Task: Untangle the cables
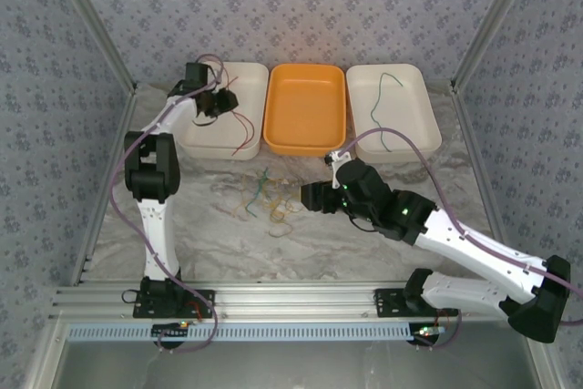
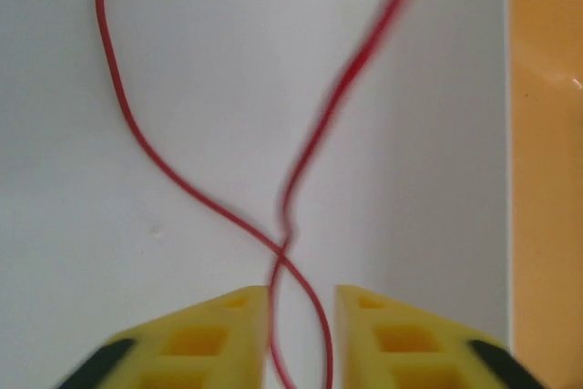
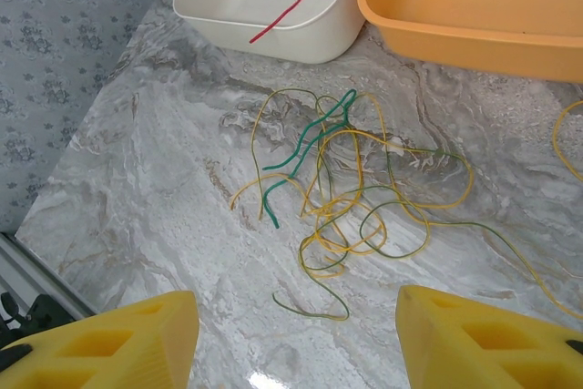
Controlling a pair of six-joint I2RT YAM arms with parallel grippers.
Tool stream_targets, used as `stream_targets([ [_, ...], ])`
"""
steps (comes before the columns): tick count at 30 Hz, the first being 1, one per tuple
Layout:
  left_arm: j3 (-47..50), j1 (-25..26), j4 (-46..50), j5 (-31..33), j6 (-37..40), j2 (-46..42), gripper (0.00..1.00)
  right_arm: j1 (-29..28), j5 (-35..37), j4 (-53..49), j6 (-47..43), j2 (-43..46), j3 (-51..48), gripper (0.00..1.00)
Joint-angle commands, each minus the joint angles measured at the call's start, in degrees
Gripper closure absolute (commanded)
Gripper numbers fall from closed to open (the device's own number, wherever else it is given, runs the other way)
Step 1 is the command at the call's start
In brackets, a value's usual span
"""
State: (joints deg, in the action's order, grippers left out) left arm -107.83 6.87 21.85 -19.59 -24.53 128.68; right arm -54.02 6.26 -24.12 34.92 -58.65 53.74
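Observation:
My right gripper moves across the tangle [image 3: 351, 198] next and down onto the green cable's doubled parts.
A tangle of thin yellow-orange and green cables [image 1: 264, 198] lies on the marble table in front of the trays; in the right wrist view the same tangle [image 3: 351, 198] includes a bright green cable [image 3: 305, 148]. My right gripper [image 1: 310, 196] hovers just right of it, open [image 3: 296, 325] with nothing between its fingers. My left gripper [image 1: 221, 100] is over the left white tray [image 1: 250, 75]. Its jaws [image 2: 302, 302] stand apart, and two strands of a dark red cable [image 2: 137, 138] run loose through the gap. That red cable [image 1: 244, 131] trails over the tray's front.
An orange tray [image 1: 305, 107] sits in the middle, empty. The right white tray [image 1: 414, 125] holds one green cable [image 1: 378, 107]. Patterned walls and metal posts close in the table, with a rail along the near edge.

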Motion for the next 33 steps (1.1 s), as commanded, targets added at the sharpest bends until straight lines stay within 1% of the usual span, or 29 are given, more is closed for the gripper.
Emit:
stream_targets([
  [1,-1.82,0.42,4.57,-0.90,1.00,-0.32,0.64,-0.53,1.50,-0.61,-0.61,0.56,0.06,0.38],
  [2,-1.64,0.39,4.69,-0.88,0.89,-0.87,0.60,-0.50,1.71,-0.73,-0.65,0.60,0.06,0.38],
  [7,0.02,0.42,5.27,-0.83,0.72,-4.93,0.52,-0.44,1.65,-0.55,-1.02,-0.34,0.75,0.38],
  [11,4.54,0.25,4.26,2.67,-1.56,-12.61,0.44,-0.45,2.24,-0.20,-0.89,-1.49,0.38,0.39],
  [14,10.89,0.41,2.91,4.88,-5.64,-21.12,0.44,-0.57,2.99,1.23,-0.56,-2.53,-1.21,0.39],
  [16,16.33,1.27,2.95,5.95,-8.23,-27.00,0.47,-0.56,4.03,1.87,0.33,-3.71,-2.52,0.39],
  [19,26.31,5.47,4.72,9.83,-9.17,-36.46,0.50,-0.63,4.49,3.72,2.73,-5.76,-4.37,0.41],
  [22,39.74,11.22,3.88,13.55,-11.60,-45.25,0.51,-0.43,3.57,7.45,7.01,-8.39,-5.96,0.41],
  [25,52.51,17.56,1.09,17.65,-15.36,-51.97,0.51,-0.34,1.88,11.53,12.24,-13.60,-5.72,0.41],
  [27,58.26,20.65,0.46,19.76,-18.15,-54.93,0.50,-0.28,-0.64,15.19,15.37,-18.31,-4.64,0.43],
  [29,63.40,21.95,-0.64,21.56,-21.03,-58.52,0.50,-0.33,-3.81,20.96,18.54,-23.79,-3.19,0.48],
  [31,68.23,22.12,-3.36,22.36,-23.49,-62.25,0.50,-0.55,-6.05,26.35,22.40,-29.03,-1.38,0.50],
  [33,71.04,21.97,-4.57,22.83,-24.55,-64.59,0.52,-0.89,-7.09,28.93,25.32,-34.86,1.92,0.54],
])
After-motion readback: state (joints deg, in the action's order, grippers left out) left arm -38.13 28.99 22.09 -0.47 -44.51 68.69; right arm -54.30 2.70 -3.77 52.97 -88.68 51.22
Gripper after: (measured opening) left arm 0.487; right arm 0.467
